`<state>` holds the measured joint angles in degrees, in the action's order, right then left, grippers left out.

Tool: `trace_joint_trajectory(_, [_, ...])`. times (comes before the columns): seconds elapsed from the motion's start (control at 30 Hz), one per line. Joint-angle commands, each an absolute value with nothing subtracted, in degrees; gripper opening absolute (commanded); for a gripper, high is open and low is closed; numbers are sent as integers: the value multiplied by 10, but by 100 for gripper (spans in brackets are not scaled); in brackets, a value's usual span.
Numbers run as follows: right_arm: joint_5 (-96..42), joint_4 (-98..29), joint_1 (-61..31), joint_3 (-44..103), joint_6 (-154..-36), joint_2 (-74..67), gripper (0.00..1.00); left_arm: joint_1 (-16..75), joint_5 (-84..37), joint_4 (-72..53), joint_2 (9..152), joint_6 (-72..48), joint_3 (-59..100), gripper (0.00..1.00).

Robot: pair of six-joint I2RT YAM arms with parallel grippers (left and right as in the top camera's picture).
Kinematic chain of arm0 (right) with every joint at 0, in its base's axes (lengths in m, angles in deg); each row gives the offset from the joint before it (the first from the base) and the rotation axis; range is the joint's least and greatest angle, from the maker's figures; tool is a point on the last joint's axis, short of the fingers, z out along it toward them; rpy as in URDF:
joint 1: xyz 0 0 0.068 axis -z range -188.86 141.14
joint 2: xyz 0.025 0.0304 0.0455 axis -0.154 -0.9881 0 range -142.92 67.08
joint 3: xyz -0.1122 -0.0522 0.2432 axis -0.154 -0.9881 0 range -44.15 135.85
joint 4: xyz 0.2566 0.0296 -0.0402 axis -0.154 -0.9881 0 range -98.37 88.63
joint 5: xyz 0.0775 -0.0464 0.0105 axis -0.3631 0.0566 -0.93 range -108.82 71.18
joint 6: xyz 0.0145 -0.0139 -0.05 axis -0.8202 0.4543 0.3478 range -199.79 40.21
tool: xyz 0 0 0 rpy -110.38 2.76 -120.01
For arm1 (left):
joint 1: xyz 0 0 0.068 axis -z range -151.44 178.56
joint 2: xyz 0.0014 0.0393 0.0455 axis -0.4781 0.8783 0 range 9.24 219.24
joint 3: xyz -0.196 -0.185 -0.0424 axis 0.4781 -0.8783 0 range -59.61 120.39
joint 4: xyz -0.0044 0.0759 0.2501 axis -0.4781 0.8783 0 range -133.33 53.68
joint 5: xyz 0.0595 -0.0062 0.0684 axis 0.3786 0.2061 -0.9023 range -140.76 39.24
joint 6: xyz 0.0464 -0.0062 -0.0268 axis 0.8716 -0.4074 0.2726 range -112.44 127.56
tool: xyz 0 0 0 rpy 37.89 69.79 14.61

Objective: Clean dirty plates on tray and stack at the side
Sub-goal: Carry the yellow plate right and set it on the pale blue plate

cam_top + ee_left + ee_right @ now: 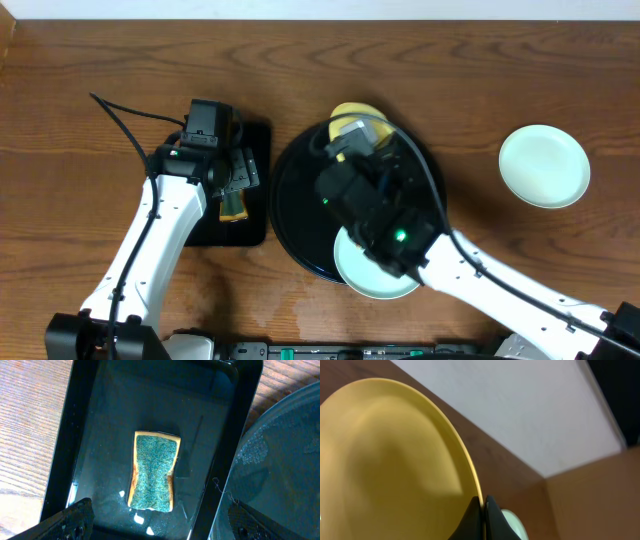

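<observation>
Next, my right gripper swings toward the mint plate on the tabletop, which lies bare, tilts the yellow plate flat above it, lowers and releases.
My right gripper is shut on the rim of the pale yellow plate, which is tilted up on edge. From overhead, that yellow plate shows at the far side of the round black tray, with the right gripper just below it. A mint plate lies at the tray's near edge, partly under the right arm. Another mint plate rests on the table to the right. My left gripper hangs open above a green sponge, touching nothing.
The sponge lies in a small black rectangular tray left of the round tray. The left arm's black cable loops above the table at the left. Wet spots glint in the rectangular tray.
</observation>
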<state>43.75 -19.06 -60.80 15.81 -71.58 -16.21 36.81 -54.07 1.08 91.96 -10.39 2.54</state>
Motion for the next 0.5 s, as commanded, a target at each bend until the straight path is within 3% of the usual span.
trace_joint_trajectory(0.0, [410,-217,-556,161,-835,-148,1,366,-542,11,920,-101,31,87])
trace_joint_trajectory(0.17, [164,-289,-435,169,-961,-117,1,366,-542,11,920,-101,31,87])
trace_joint_trajectory(0.37, [-205,-303,-177,169,-996,-79,1,366,-542,11,920,-101,31,87])
trace_joint_trajectory(0.47, [-269,-324,-73,169,-1008,-84,1,366,-542,11,920,-101,31,87])
